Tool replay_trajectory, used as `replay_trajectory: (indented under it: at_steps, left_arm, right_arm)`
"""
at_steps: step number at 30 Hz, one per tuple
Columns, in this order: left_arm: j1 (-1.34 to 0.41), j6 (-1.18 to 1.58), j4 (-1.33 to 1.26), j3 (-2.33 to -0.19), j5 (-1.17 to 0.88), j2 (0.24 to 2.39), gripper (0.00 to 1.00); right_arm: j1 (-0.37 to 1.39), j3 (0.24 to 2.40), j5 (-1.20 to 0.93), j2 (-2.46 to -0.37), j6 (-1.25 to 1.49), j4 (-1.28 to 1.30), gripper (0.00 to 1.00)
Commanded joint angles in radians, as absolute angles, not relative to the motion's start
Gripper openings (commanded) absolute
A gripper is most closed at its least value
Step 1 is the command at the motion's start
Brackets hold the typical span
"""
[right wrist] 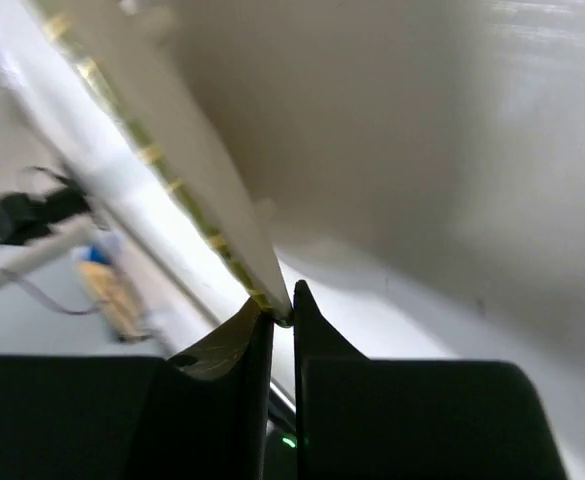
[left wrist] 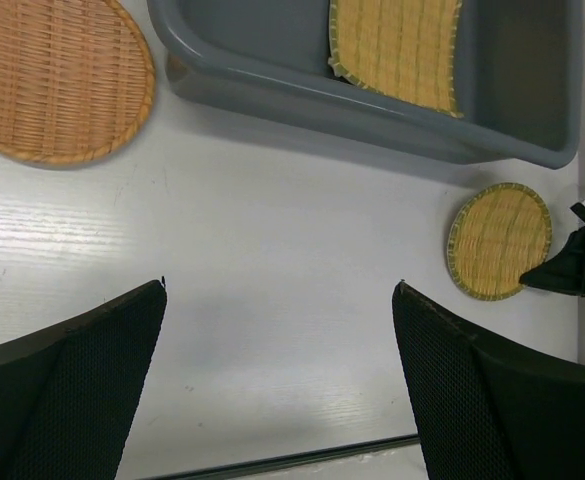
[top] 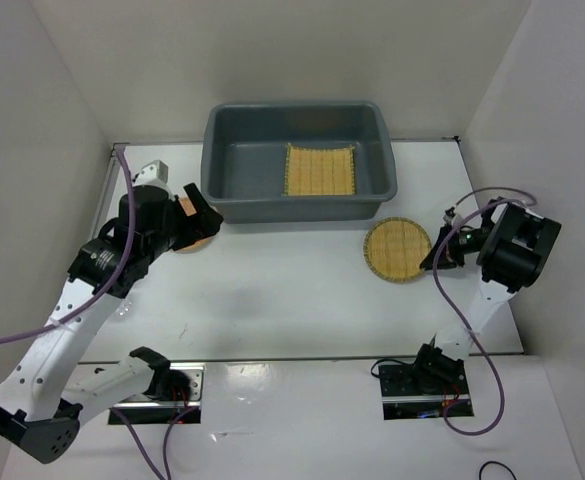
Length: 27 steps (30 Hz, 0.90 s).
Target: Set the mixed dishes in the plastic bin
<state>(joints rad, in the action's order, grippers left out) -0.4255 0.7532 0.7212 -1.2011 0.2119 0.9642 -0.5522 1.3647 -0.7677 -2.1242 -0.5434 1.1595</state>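
My right gripper rises outward over the bin's rim next. Then it lowers and releases the disc on the square yellow mat, as the mat lies outward of it.
The grey-blue plastic bin stands at the back centre with the square yellow mat lying flat inside it. The small round yellow disc lies right of centre. My right gripper is shut on its right edge, and the right wrist view shows the rim pinched between the fingers. The orange-brown disc is mostly hidden under my left gripper, which hovers open and empty. In the left wrist view the orange-brown disc lies at the top left, ahead of the open gripper.
White walls close in the table on the left, back and right. The bin's near wall runs just behind both round discs. The arm bases and cables sit at the near edge.
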Motion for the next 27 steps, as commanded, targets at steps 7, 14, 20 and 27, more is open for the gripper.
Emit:
replay_trajectory:
  at_steps: [7, 14, 20, 27]
  left_arm:
    - [-0.397, 0.764, 0.644, -1.167, 0.167, 0.93, 1.0]
    - [-0.388, 0.755, 0.626, -1.147, 0.137, 0.948, 1.0]
    - [-0.379, 0.755, 0.646, -1.147, 0.137, 0.939, 1.0]
    - [-0.36, 0.776, 0.666, -1.115, 0.156, 0.853, 1.0]
  right_arm:
    - [-0.588, 1.421, -0.6, -1.662, -1.031, 1.302, 0.0]
    - [-0.588, 1.512, -0.696, -1.569, -1.094, 1.302, 0.0]
    - [-0.557, 1.714, -0.839, -1.598, -1.046, 1.302, 0.0]
    - [-0.533, 2.009, -1.015, -1.676, -0.93, 1.302, 0.0]
